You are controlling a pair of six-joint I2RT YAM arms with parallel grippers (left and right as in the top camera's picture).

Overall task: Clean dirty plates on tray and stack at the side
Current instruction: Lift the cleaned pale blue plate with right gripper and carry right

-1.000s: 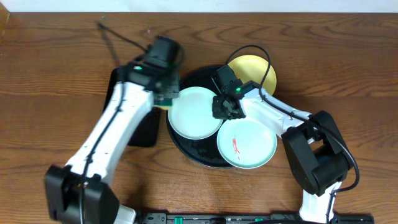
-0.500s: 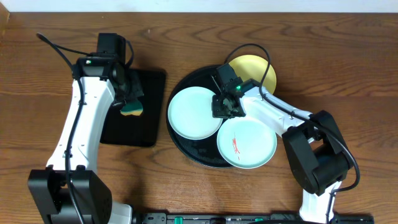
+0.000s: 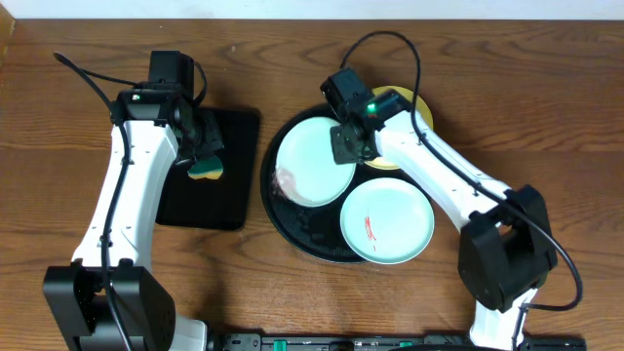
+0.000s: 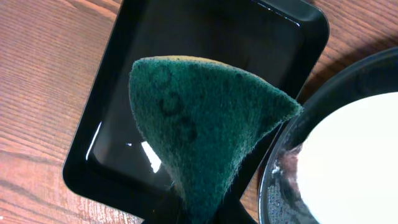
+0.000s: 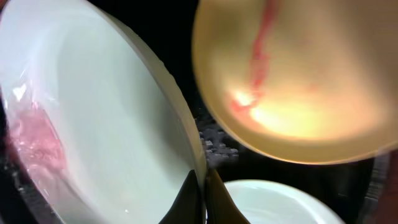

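Observation:
My right gripper moves up, to the right in the overhead view, and down onto bare wood beside the round tray next to release, since that spot's empty.
The round black tray (image 3: 292, 226) holds two mint-blue plates and a yellow plate (image 3: 421, 109). My right gripper (image 3: 348, 146) is shut on the right rim of the upper mint plate (image 3: 310, 164) and holds it tilted; a pink smear shows at its left edge (image 5: 37, 137). The lower mint plate (image 3: 388, 224) lies flat with a red smear. The yellow plate (image 5: 298, 81) also carries a red smear. My left gripper (image 3: 203, 156) is shut on a green and yellow sponge (image 4: 205, 130) above the rectangular black tray (image 3: 229, 190).
The rectangular black tray (image 4: 106, 155) lies left of the round tray, almost touching it. Bare wooden table (image 3: 546, 117) surrounds both trays. Cables run along both arms.
My right gripper has moved up and back with the upper mint plate, lifting and tilting it. My left arm swung left from that plate to over the rectangular tray, sponge still held.

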